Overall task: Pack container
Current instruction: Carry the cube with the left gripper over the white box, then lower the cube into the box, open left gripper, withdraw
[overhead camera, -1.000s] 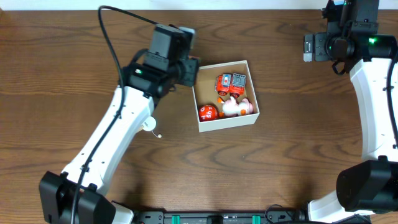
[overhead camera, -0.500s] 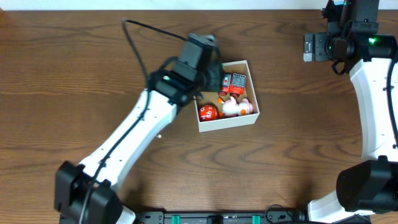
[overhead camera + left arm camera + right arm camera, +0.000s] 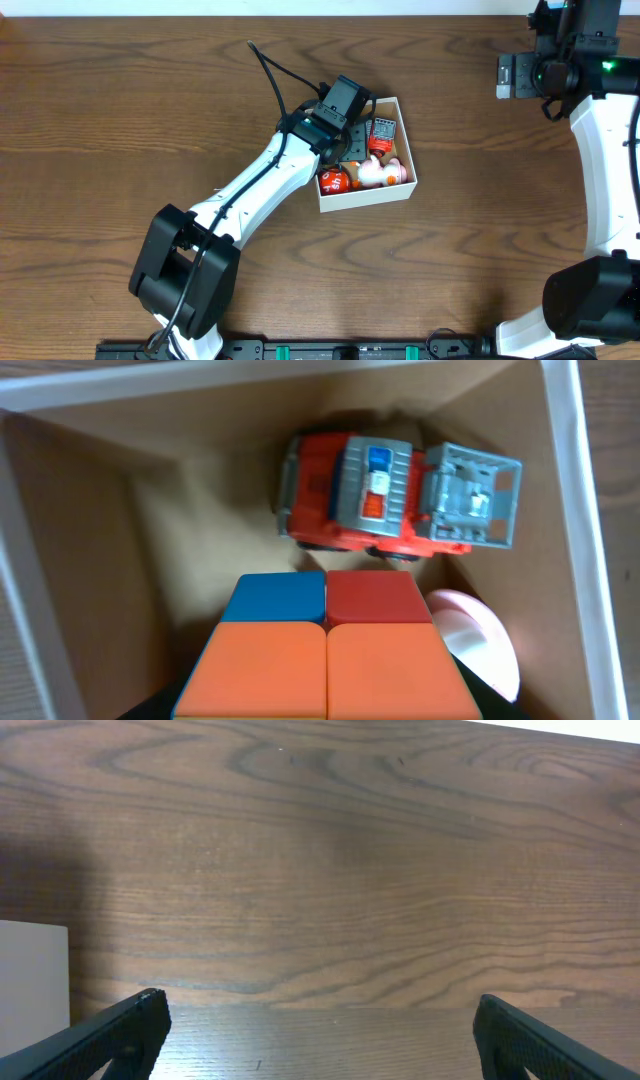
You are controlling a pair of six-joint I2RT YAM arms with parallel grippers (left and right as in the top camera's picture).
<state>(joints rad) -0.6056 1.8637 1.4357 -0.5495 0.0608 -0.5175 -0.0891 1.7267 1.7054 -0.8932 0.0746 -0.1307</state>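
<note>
The robot's left gripper will go down into the toy-free gap beside the truck and let go of the colour cube, since the bare bottom of the container there is below the gripper.
The container (image 3: pixel 366 201) is a square white-walled box with a brown inside, at the table's middle; its wall also shows in the left wrist view (image 3: pixel 566 480). Inside lie a red and grey toy truck (image 3: pixel 378 132) (image 3: pixel 390 495), a pink and white toy (image 3: pixel 386 172) (image 3: pixel 482 642) and a red ball (image 3: pixel 334 181). My left gripper (image 3: pixel 349 138) hangs over the container's left half, shut on a colour cube (image 3: pixel 325 655) with orange, blue and red tiles, well above the floor and higher than the truck. My right gripper (image 3: pixel 320 1020) is open and empty over bare table at the far right back (image 3: pixel 545 75).
The left arm (image 3: pixel 270 180) stretches diagonally from the front left to the container, with a black cable looping above it. The right arm (image 3: pixel 605 150) runs along the right edge. The dark wood table surrounds the container.
My left arm has swung to the right, from beside the container's left wall to over its inside, carrying the cube. The right arm has barely moved.
</note>
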